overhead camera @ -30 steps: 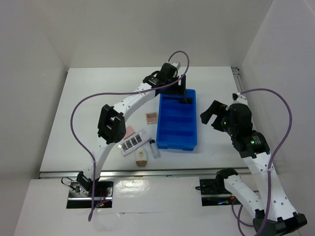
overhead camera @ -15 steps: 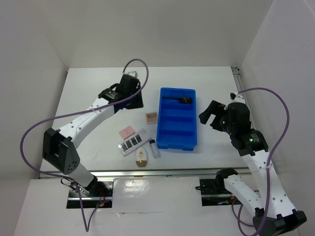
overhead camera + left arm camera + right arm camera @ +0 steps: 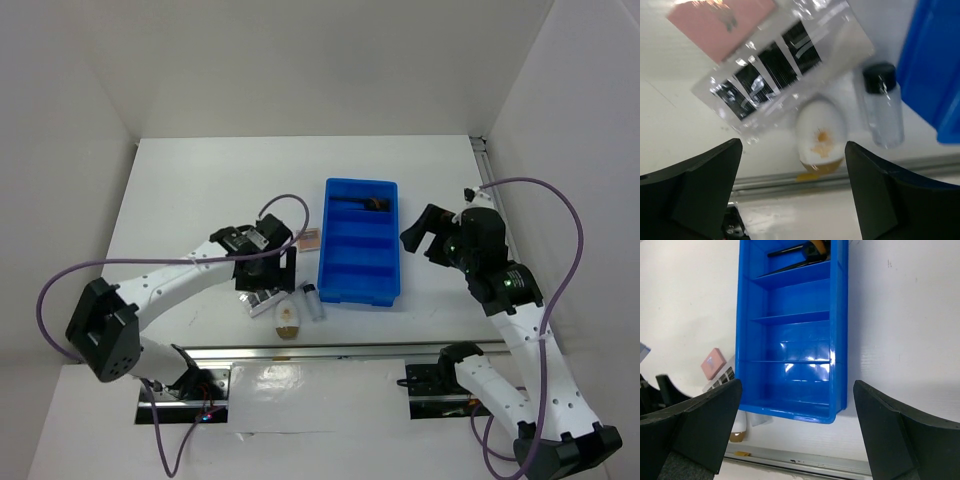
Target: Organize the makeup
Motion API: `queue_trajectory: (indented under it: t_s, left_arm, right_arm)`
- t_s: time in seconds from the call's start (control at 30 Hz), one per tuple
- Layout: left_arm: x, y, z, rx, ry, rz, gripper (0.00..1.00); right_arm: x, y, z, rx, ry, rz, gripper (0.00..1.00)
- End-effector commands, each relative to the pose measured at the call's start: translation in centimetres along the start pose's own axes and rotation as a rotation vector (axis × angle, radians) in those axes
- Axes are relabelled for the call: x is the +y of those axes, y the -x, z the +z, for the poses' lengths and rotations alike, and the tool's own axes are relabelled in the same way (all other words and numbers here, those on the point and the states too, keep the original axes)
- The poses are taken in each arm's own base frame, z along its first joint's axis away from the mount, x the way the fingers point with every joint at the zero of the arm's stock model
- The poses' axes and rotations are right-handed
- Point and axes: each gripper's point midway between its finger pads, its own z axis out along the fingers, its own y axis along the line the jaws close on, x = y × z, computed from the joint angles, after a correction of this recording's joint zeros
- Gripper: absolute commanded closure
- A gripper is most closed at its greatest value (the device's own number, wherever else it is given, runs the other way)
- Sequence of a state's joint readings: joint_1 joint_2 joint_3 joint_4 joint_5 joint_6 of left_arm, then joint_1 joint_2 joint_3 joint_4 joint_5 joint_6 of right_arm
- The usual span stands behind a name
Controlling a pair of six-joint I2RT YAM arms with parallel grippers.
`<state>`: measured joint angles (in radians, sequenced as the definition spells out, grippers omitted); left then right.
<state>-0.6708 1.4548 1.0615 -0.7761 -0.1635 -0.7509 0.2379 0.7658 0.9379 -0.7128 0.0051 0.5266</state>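
The oval lies loose outside the tray. I need to lower my left gripper toward the metal bar next and bring its open fingers down on both sides of the oval's white body.
My left gripper is open and empty, hovering over the loose makeup left of the blue tray. Its wrist view shows the pink compact, the white strip palette, the white-tan oval and the small tube below its open fingers. The oval, the tube and the brown compact lie on the table. Black slim tools lie in the tray's far compartment. My right gripper is open and empty, right of the tray.
The tray's three nearer compartments hold nothing. A metal rail runs along the table's near edge, close to the oval. White walls enclose the table on the left, back and right.
My left arm has swung from the tray's far compartment back toward the near left and now hangs over the palette and pink compact. The right arm has barely moved.
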Motion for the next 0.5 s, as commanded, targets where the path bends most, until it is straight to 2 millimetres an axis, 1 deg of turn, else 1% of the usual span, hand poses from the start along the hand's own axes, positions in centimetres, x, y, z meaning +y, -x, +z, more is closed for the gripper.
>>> queue_trajectory:
  t_s: [0.0, 0.03, 0.07, 0.1, 0.13, 0.17, 0.2, 0.23, 0.27, 0.3, 0.33, 0.37, 0.43, 0.47]
  left_arm:
    - [-1.7, -2.3, -1.9, 0.04, -0.099, -0.004, 0.0]
    - [-2.2, -3.3, -1.9, 0.052, -0.104, 0.019, 0.0]
    - [-2.8, -3.8, -2.1, 0.063, -0.118, 0.029, 0.0]
    - [-3.2, -4.3, -2.0, 0.075, -0.117, 0.024, 0.0]
    - [-3.6, -5.4, -1.8, 0.094, -0.103, 0.055, 0.0]
    - [-3.8, -5.8, -1.6, 0.099, -0.092, 0.062, 0.0]
    - [-3.6, -6.1, -1.2, 0.102, -0.06, 0.054, 0.0]
    - [-4.0, -6.4, -1.2, 0.102, -0.049, 0.067, 0.01]
    - [-3.6, -6.7, -0.5, 0.117, -0.01, 0.058, 0.01]
    - [-3.8, -6.8, -0.5, 0.115, 0.0, 0.059, 0.01]
    - [-3.8, -6.8, -0.5, 0.115, 0.001, 0.049, 0.01]
    - [-3.6, -7.0, -0.1, 0.121, 0.009, 0.05, 0.01]
    - [-4.0, -7.3, 0.3, 0.127, -0.015, 0.047, 0.01]
    - [-3.8, -7.7, 0.5, 0.142, -0.014, 0.048, 0.01]
  right_arm:
    - [1.0, 0.7, 0.4, -0.027, 0.051, -0.008, 0.0]
    - [1.2, 0.6, 0.3, -0.022, 0.059, -0.008, 0.0]
    - [1.1, 0.5, 0.5, -0.014, 0.054, -0.008, 0.0]
    - [1.1, 0.5, 0.5, -0.014, 0.054, -0.008, 0.0]
    - [1.1, 0.5, 0.5, -0.014, 0.054, -0.008, 0.0]
    - [1.1, 0.5, 0.5, -0.014, 0.054, -0.008, 0.0]
    - [1.1, 0.5, 0.5, -0.014, 0.054, -0.008, 0.0]
    - [1.2, 0.4, 0.5, -0.009, 0.062, -0.008, 0.0]
    - [1.2, 0.4, 0.5, -0.009, 0.062, -0.008, 0.0]
    - [1.2, 0.4, 0.5, -0.009, 0.062, -0.008, 0.0]
    - [1.2, 0.4, 0.5, -0.009, 0.062, -0.008, 0.0]
    - [1.3, 0.5, 0.3, -0.017, 0.067, -0.008, 0.0]
    - [1.2, 0.3, 0.3, -0.009, 0.062, -0.008, 0.0]
    - [1.1, 0.4, 0.3, -0.014, 0.054, -0.008, 0.0]
